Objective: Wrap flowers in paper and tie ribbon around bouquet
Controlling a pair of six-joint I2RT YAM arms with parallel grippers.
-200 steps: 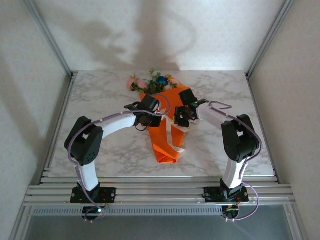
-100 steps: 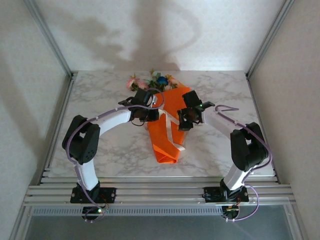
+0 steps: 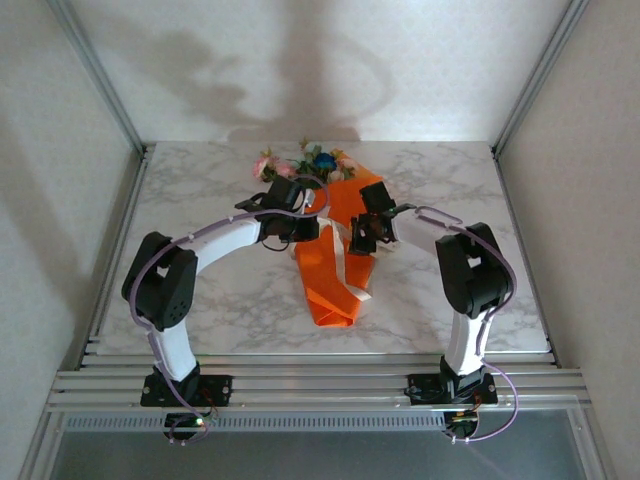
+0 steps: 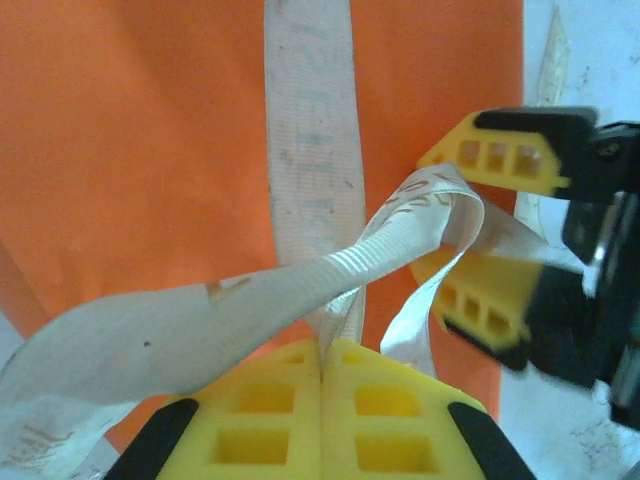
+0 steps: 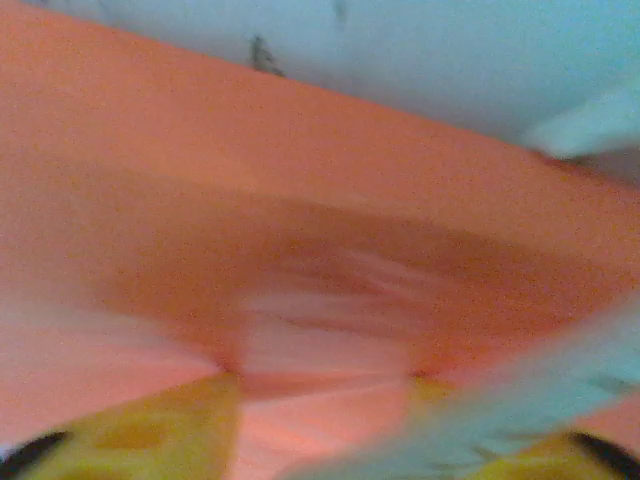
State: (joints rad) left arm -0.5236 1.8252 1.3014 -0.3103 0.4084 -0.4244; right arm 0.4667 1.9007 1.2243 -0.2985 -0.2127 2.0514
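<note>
My left gripper moves sideways over the bare marble beside it next, away from the paper cone, to straighten the slack ribbon. Then it releases the ribbon.
The bouquet (image 3: pixel 330 265) lies mid-table, an orange paper (image 4: pixel 150 150) cone with the flowers (image 3: pixel 305 163) at its far end. The cream-white ribbon (image 4: pixel 310 150) crosses the paper. My left gripper (image 4: pixel 322 345) is shut, pinching a fold of ribbon between its yellow fingers; from above it (image 3: pixel 298 226) sits at the cone's left edge. My right gripper (image 4: pixel 455 215) is open, its yellow fingers either side of a raised ribbon loop (image 4: pixel 440 195). From above it (image 3: pixel 362 236) is over the cone's right edge. The right wrist view is blurred: orange paper close under the parted fingers (image 5: pixel 150 425).
The marble table (image 3: pixel 200 190) has aluminium frame posts at its back corners (image 3: pixel 140 150) and a slatted rail along the near edge (image 3: pixel 320 385). Both arm bases stand on that rail. The cone's narrow tail (image 3: pixel 335 310) points toward the near edge.
My right gripper went from shut to open and shifted left over the cone. My left gripper drew slightly toward the back left, still shut on the ribbon.
</note>
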